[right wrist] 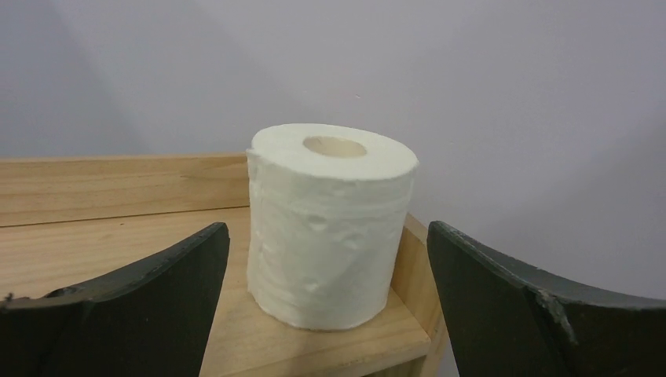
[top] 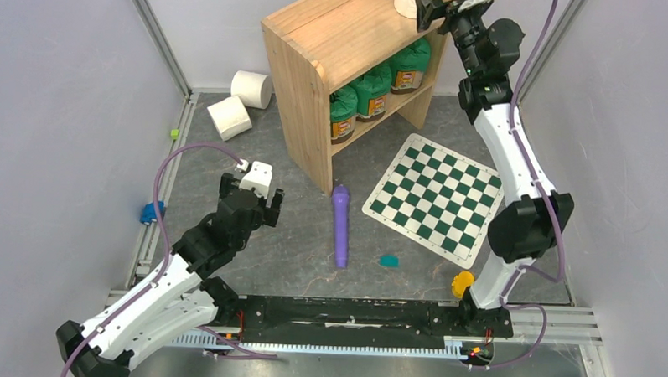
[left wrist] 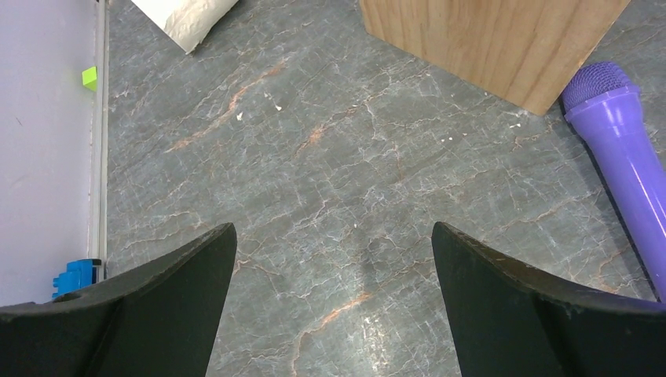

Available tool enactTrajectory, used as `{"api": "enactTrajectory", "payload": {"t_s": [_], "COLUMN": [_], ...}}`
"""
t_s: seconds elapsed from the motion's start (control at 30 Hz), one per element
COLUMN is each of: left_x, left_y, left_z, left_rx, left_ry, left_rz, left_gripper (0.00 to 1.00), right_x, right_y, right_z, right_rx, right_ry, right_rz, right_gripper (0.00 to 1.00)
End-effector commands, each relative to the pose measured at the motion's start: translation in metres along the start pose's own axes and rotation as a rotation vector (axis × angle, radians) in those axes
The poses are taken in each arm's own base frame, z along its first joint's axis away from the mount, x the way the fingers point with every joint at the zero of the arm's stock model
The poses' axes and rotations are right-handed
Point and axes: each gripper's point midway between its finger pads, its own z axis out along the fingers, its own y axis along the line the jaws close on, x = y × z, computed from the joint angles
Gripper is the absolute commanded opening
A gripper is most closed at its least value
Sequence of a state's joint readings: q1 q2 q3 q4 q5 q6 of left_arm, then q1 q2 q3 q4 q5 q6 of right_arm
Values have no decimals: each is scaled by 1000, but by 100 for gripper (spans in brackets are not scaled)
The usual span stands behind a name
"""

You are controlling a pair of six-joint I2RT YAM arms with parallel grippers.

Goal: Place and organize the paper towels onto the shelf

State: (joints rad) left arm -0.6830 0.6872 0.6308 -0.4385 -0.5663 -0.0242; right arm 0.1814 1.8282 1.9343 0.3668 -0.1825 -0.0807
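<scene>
I will swing my left gripper outward and to the left in the top view and turn it to the nearer roll's wall-side end (top: 216, 123) (left wrist: 167, 23), because that end faces open floor.
One white paper towel roll (right wrist: 330, 224) stands upright on the far right corner of the wooden shelf's top (top: 344, 30), and shows at the frame's upper edge in the top view (top: 407, 2). My right gripper (top: 429, 12) is open, its fingers apart on either side of that roll (right wrist: 328, 226) without touching it. Two more rolls (top: 252, 88) (top: 229, 117) lie on the floor left of the shelf. My left gripper (top: 252, 194) hangs open over bare floor (left wrist: 334, 228), nothing between its fingers. One roll's edge (left wrist: 188, 16) and the shelf's side panel (left wrist: 487, 39) show ahead of it.
Three green canisters (top: 372, 89) fill the shelf's lower tier. A checkered board (top: 435, 196) lies right of the shelf, and a purple microphone (top: 340, 225) lies in front of it. Small teal (top: 388, 261), yellow (top: 461, 283), blue (top: 152, 211) and green (top: 174, 133) pieces are scattered about.
</scene>
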Motion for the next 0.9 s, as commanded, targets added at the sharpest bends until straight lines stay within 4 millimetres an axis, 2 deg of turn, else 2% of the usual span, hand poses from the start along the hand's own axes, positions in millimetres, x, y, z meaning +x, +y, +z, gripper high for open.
{"api": "enactTrajectory", "payload": {"t_s": [0.0, 0.1, 0.23, 0.37, 0.47, 0.67, 0.87], "left_x": [-14, -16, -18, -19, -19, -27, -39], "left_y": [1, 2, 2, 4, 5, 1, 1], "left_z": [-3, -4, -5, -7, -7, -2, 22], "left_rx": [5, 3, 4, -4, -8, -22, -41], "left_ry": [-52, -56, -61, -68, -66, -41, 28], "left_rz": [-15, -22, -32, -50, -65, -141, -256], "left_gripper": [100, 100, 100, 100, 100, 100, 100], "right_x": [-78, -88, -90, -86, -72, -36, 15], "right_y": [-5, -6, -7, -7, -5, 12, 28], "right_z": [-25, -34, -46, -87, -122, -196, -260], "right_rx": [16, 26, 42, 85, 117, 116, 108], "right_ry": [-150, -157, -127, -123, -79, 15, 153], "right_rz": [-42, -63, -70, -59, -40, 12, 41], "right_gripper": [98, 98, 98, 98, 98, 98, 98]}}
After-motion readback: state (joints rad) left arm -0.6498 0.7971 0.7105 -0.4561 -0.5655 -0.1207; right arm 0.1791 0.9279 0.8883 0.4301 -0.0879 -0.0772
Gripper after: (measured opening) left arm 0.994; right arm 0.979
